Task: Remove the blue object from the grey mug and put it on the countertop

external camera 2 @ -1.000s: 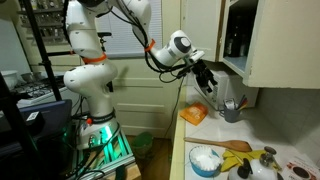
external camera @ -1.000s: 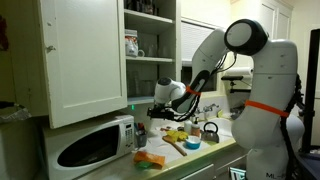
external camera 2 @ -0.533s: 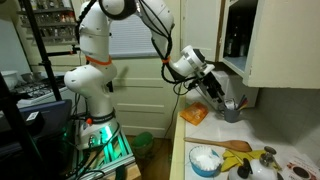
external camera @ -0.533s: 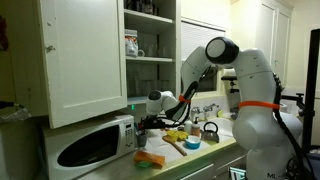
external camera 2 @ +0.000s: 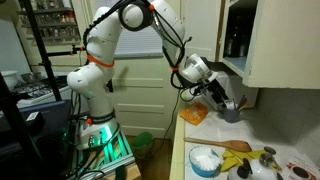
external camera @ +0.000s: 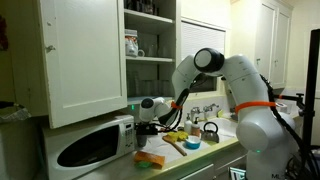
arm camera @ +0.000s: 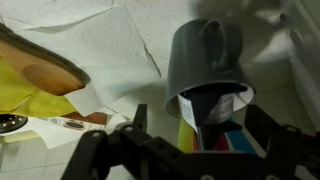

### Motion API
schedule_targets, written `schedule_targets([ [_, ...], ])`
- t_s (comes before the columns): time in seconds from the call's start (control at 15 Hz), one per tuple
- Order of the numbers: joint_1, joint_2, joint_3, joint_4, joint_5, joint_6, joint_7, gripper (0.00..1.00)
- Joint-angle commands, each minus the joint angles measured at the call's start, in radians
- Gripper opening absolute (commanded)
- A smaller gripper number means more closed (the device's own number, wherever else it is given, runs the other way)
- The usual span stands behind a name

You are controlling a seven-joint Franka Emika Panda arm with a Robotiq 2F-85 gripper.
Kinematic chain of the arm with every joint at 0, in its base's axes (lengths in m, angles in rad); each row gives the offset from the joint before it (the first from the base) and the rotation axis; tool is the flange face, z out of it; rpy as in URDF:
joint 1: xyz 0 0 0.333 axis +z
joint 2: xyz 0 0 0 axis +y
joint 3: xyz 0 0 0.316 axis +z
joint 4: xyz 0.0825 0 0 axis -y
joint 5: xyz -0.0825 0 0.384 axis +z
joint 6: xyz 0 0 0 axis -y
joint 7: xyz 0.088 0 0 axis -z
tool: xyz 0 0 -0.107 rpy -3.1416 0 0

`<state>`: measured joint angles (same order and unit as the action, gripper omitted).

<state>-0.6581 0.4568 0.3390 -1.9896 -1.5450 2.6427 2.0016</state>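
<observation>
My gripper moves outward to the mug's opening next, then closes on the packet's protruding end, which lies just outward between its open fingers.
The grey mug [arm camera: 205, 55] fills the upper middle of the wrist view, handle at the far side and its mouth towards the camera. Several slim things with blue [arm camera: 240, 140], yellow and red parts and a white label stick out of it. My gripper [arm camera: 200, 130] is open, one finger on each side of the mug's mouth, not closed on anything. In an exterior view the gripper [external camera 2: 215, 92] hangs just over the mug [external camera 2: 232, 110] at the far end of the pale countertop [external camera 2: 222, 132]. In an exterior view the gripper [external camera: 148, 108] is next to the microwave; the mug is just below it.
A white microwave [external camera: 95, 145] stands under an open cupboard door [external camera: 85, 60]. An orange packet [external camera 2: 195, 115], a blue bowl [external camera 2: 205, 160], a yellow cloth [external camera: 175, 135], a wooden spatula [arm camera: 40, 70] and a kettle [external camera: 210, 130] lie on the countertop.
The arm has swung down and towards the microwave end of the counter, bringing the open gripper from above the counter to the mug's mouth.
</observation>
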Motion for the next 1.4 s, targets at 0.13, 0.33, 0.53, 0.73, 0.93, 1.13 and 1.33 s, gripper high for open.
schedule_targets([
  [0.13, 0.013, 0.035, -0.006, 0.053, -0.044, 0.014, 0.067, 1.0],
  [0.33, 0.012, 0.039, -0.011, 0.059, -0.05, 0.01, 0.083, 0.66],
  [0.53, 0.016, 0.039, -0.01, 0.065, -0.062, 0.007, 0.103, 0.42],
  [0.73, 0.024, 0.029, -0.009, 0.063, -0.074, -0.004, 0.121, 0.19],
  [0.93, 0.029, -0.004, -0.002, 0.03, -0.06, -0.013, 0.127, 0.01],
  [1.13, 0.035, -0.072, 0.002, -0.028, -0.09, -0.018, 0.201, 0.02],
  [1.33, 0.039, -0.145, -0.001, -0.079, -0.187, -0.035, 0.327, 0.02],
])
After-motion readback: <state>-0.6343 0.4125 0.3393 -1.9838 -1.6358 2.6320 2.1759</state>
